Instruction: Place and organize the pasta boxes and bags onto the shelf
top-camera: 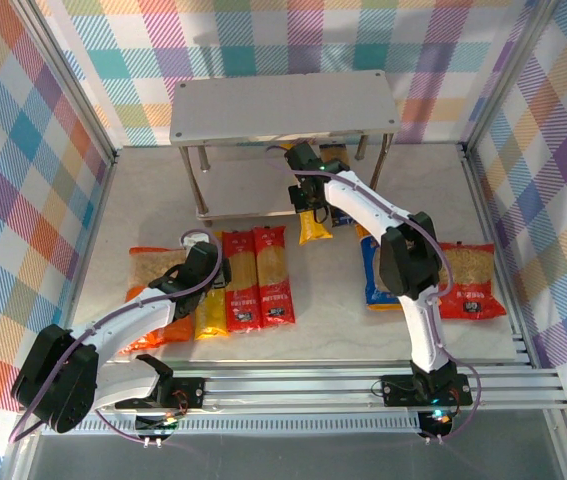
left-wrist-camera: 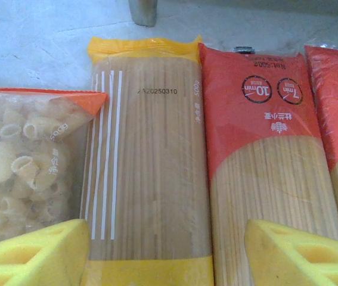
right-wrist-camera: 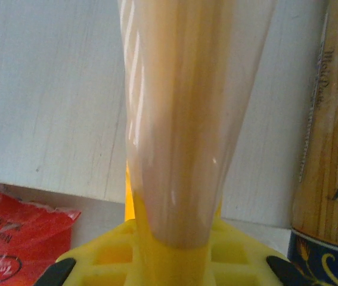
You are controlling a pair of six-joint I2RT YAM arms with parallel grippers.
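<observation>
The near end of the yellow spaghetti pack still hangs over the shelf's front edge, so my right gripper should next push the pack outward along the lower shelf board point(top-camera: 277, 186) and let go of it there.
My right gripper point(top-camera: 308, 203) is shut on one end of a yellow spaghetti pack point(top-camera: 314, 226), which it holds at the front of the two-tier grey shelf point(top-camera: 283, 105). In the right wrist view that pack point(right-wrist-camera: 180, 113) rises from the gripper point(right-wrist-camera: 174, 253) against a pale board point(right-wrist-camera: 43, 95), with the dark blue-brown pack point(right-wrist-camera: 329, 149) lying to its right. My left gripper point(left-wrist-camera: 169, 256) is open, its yellow fingers point(left-wrist-camera: 37, 253) straddling the second yellow pack point(left-wrist-camera: 151, 149). That pack lies between the orange bag point(left-wrist-camera: 19, 161) and a red pack point(left-wrist-camera: 270, 149).
Two red packs point(top-camera: 242, 280) point(top-camera: 275, 275) lie side by side on the table in front of the shelf. The blue bag point(top-camera: 373, 280) and red bag point(top-camera: 473, 280) lie at the right, behind the right arm. A metal shelf leg point(left-wrist-camera: 142, 12) stands just beyond the yellow pack.
</observation>
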